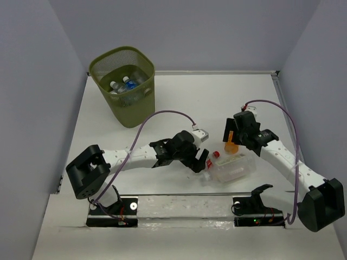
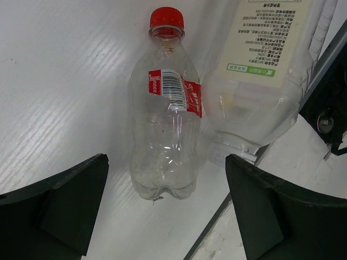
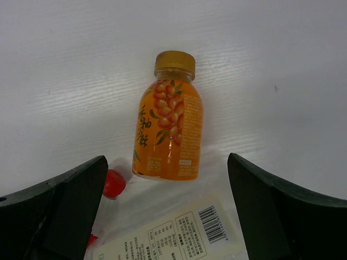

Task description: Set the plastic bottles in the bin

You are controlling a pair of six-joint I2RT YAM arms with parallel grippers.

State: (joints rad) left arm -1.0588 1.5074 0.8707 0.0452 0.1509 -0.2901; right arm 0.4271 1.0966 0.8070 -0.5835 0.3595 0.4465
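Observation:
I will next bring my left gripper down over the base end of the red-capped bottle, which lies below it, and close there, since the gripper's open fingers are on either side of that end.
A clear plastic bottle with a red cap and red label lies on the white table, cap pointing away. My left gripper is open just behind its base, touching nothing. Beside it on the right lies a large squarish clear bottle with a pale label. A small orange bottle lies just beyond my open right gripper, whose fingers hold nothing; the large bottle's label shows below them. In the top view the olive-green mesh bin stands at the far left with several bottles inside.
A metal rail runs along the table's near edge between the arm bases. Grey walls close the table on the left, back and right. Purple cables loop over both arms.

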